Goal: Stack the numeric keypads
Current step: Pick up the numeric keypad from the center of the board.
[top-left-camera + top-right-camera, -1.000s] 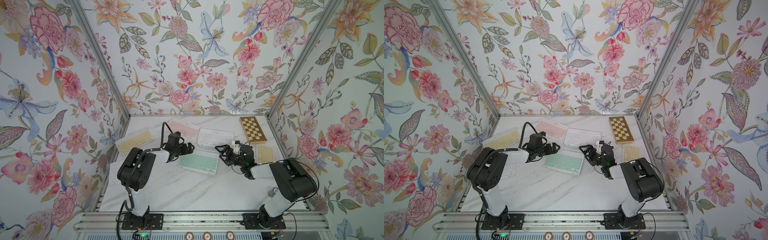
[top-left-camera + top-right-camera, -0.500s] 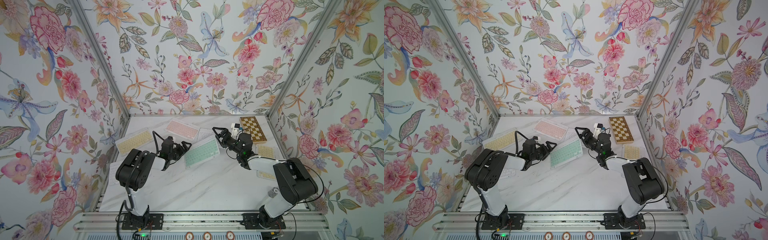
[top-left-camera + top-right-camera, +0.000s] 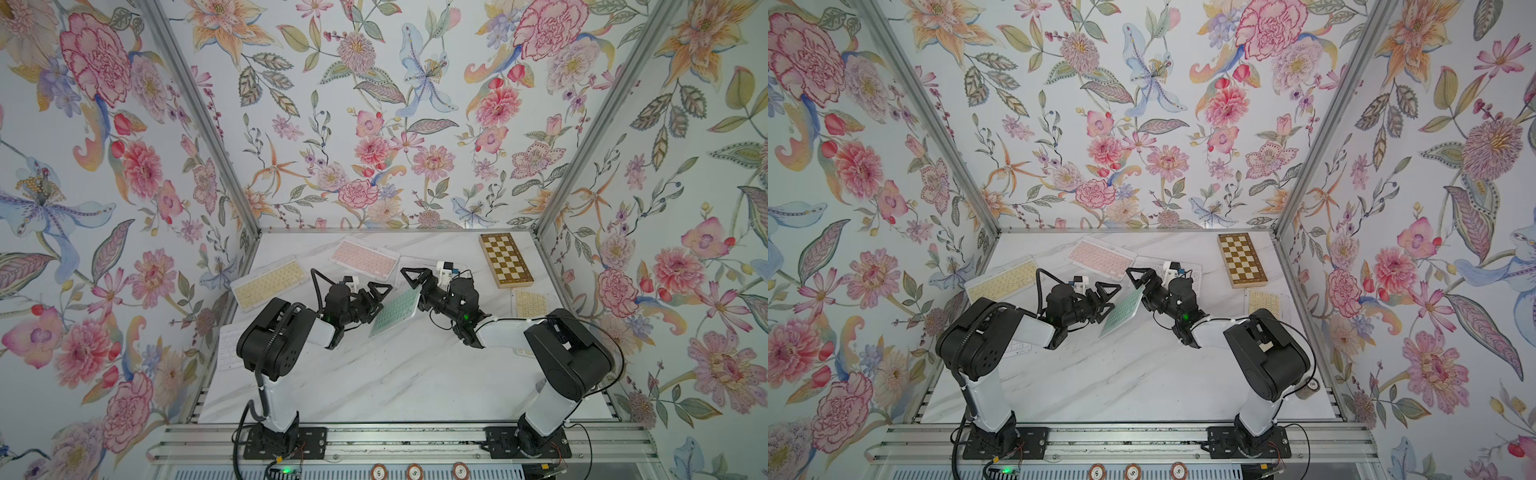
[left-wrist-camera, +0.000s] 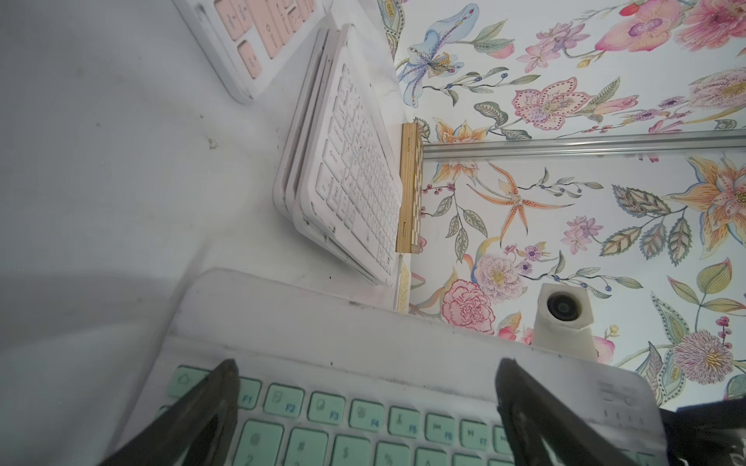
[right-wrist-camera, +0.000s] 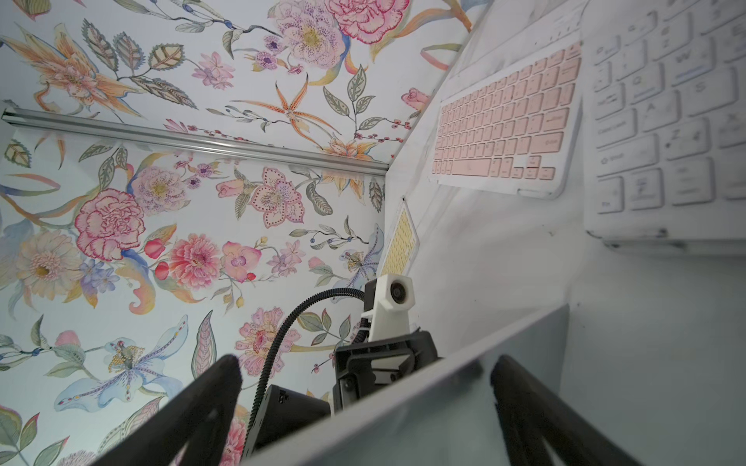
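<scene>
The mint green keypad's thin edge [image 3: 418,294] [image 5: 384,399] runs at a slant between the spread fingers of my right gripper. My right gripper will therefore turn square to it next and close.
A mint green keypad [image 3: 395,311] [image 3: 1123,309] stands tipped up on its short left edge at mid-table, between my two grippers. My left gripper [image 3: 380,297] [image 4: 367,373] is open, its fingers spread over the key face [image 4: 363,427]. My right gripper [image 3: 415,286] [image 5: 363,367] is open against the keypad's grey back [image 5: 424,423], with one finger [image 5: 524,403] in front of it. Neither pair of jaws closes on it. Behind lies a stack of white keypads [image 4: 355,173] [image 5: 666,121]. A pink keypad [image 3: 365,257] and a yellow one [image 3: 270,282] lie flat further left.
A wooden chessboard [image 3: 505,259] lies at the back right. A small yellow keypad [image 3: 530,303] is in front of it near the right wall. A white keypad [image 3: 228,349] lies partly under the left arm by the left wall. The cell's walls close three sides.
The green keypad lay flat a second ago and has been tipped up steeply. The right gripper swung from the right to its far side, and the left gripper barely moved as the key face tipped up towards it.
</scene>
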Controlling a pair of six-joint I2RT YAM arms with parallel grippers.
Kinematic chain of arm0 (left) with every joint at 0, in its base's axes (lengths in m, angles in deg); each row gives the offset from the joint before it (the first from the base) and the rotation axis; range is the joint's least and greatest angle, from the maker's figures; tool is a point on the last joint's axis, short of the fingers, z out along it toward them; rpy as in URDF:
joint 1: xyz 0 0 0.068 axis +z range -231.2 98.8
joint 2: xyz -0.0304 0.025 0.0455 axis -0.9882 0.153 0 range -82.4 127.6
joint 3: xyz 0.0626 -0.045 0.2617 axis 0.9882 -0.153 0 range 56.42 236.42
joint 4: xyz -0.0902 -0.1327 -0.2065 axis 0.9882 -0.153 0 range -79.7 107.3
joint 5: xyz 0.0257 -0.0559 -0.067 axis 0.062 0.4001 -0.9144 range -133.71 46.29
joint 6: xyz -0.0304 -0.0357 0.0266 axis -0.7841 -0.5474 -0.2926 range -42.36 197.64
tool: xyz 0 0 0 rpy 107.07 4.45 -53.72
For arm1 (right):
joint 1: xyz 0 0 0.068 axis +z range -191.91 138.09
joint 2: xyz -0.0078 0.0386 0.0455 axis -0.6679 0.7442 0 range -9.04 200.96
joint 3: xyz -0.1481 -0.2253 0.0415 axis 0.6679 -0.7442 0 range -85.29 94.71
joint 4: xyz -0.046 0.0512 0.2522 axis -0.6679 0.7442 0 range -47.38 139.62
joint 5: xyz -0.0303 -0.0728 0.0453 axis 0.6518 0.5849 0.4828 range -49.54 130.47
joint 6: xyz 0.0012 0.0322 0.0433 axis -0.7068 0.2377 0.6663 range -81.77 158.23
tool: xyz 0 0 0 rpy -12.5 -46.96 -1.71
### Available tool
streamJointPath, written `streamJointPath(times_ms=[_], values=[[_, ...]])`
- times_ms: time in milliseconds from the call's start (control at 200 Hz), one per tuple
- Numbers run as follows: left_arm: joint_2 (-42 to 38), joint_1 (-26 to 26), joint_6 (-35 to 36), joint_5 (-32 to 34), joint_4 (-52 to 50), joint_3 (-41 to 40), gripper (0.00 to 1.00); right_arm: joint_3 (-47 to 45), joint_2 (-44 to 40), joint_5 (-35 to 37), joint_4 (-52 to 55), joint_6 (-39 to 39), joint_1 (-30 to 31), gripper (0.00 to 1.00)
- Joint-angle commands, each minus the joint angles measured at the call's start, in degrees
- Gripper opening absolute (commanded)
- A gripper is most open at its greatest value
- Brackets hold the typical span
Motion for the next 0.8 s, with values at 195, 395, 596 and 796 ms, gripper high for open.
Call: streamJointPath(times_ms=[195,395,596,796], values=[[-1.1,-0.1,0.1,-1.3,1.3,-1.3,0.99,7.0,-11.3,1.7,32.0,0.0,1.2,0.99],[-1.0,-0.1,0.3,-1.1,1.6,-2.0,0.99,11.1,-12.2,-0.8,43.5,1.6,2.2,0.96],[-0.8,-0.1,0.5,-0.9,1.6,-2.5,0.99,14.6,-13.9,0.4,51.8,-2.1,3.8,0.72],[-0.6,-0.1,0.6,-0.8,1.2,-2.4,0.99,17.1,-15.2,0.9,55.7,-5.3,4.2,0.56]])
